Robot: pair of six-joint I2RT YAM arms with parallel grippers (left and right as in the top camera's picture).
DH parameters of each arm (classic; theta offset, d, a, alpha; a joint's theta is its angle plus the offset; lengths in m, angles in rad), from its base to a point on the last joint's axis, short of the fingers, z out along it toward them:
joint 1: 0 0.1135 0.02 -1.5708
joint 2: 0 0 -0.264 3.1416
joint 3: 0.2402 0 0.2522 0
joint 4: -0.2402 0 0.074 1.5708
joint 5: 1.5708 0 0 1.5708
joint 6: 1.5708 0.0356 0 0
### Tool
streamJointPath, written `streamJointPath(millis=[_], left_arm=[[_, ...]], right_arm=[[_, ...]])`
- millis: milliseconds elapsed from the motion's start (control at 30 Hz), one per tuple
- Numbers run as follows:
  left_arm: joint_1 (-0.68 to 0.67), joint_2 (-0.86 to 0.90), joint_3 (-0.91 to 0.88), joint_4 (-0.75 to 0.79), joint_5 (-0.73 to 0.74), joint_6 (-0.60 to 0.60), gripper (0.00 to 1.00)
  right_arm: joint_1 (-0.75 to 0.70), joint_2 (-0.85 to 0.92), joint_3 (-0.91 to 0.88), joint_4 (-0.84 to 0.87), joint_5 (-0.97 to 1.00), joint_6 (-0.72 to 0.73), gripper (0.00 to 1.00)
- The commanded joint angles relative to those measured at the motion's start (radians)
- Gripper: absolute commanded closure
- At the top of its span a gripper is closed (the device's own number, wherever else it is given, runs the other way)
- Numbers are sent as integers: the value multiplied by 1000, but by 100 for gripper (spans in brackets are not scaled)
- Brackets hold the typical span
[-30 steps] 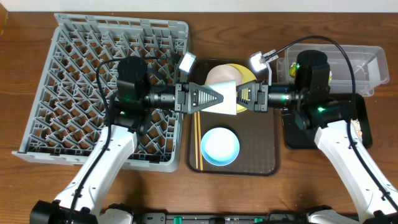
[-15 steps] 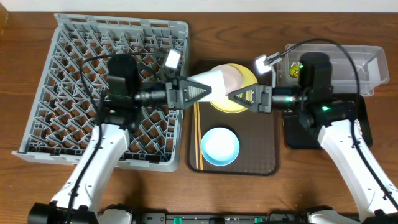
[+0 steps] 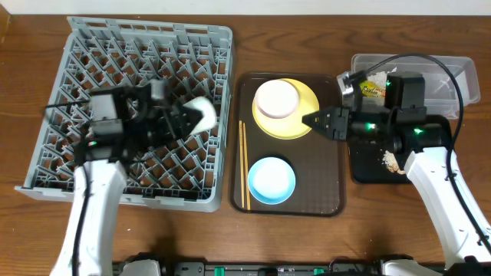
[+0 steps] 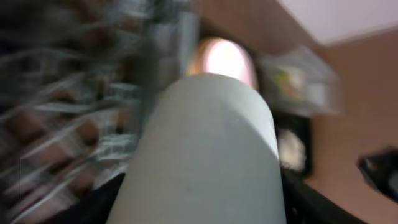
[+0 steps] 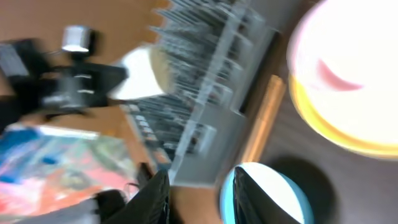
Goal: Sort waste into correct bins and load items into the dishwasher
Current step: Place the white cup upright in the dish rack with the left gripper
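The cup (image 3: 204,113) still needs to go down among the near pegs of the dish rack. My left gripper should first move back, away from the tray, and tilt down.
My left gripper (image 3: 192,119) is shut on the small white cup (image 3: 204,113) and holds it on its side over the right part of the grey dish rack (image 3: 100,69). The cup fills the blurred left wrist view (image 4: 205,149). My right gripper (image 3: 311,120) is open and empty, its tips at the right edge of the yellow plate (image 3: 288,129). The white bowl (image 3: 276,98) sits on that plate. The light blue bowl (image 3: 271,180) and the wooden chopsticks (image 3: 244,165) lie on the brown tray. The right wrist view shows the open fingers (image 5: 155,199) beside the blue bowl (image 5: 277,199).
The dark brown serving tray (image 3: 322,180) lies between the rack and the bins. The clear tub (image 3: 453,65) at the back right holds the snack wrapper (image 3: 374,89). The black tray (image 3: 368,167) in front of it holds crumbs (image 3: 391,161). The white tissue is partly in view in the clear tub, by the wrapper.
My left gripper has taken the white cup from the right gripper over the tray and swung left with it over the rack. My right gripper has let go and drawn back right.
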Motion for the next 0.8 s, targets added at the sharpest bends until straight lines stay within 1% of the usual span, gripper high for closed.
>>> streamJointPath(millis=[0,100,200,267,400,567,767], left_arm=[[37,-97,106,-179,-357,64,94],[48,-133,126,-308,-549,64,94],[50,-139,125,-377,-630,64,94],[50,-127,124,-406,-665,64,94],[50,-89,124,-430,-705,64,94],[49,16,120,-418,-703,64,94],[49,125,120,-404,-655,64,94]], right_arm=[[3,-3,14,-109,251,-140,68],[19,-3,32,-219,388,-201,68],[43,-3,48,-284,486,-210,67],[59,-3,51,-298,500,-224,67],[84,-3,51,-301,500,-224,67],[112,-3,51,-299,500,-223,67],[116,-3,51,-298,500,-223,67]])
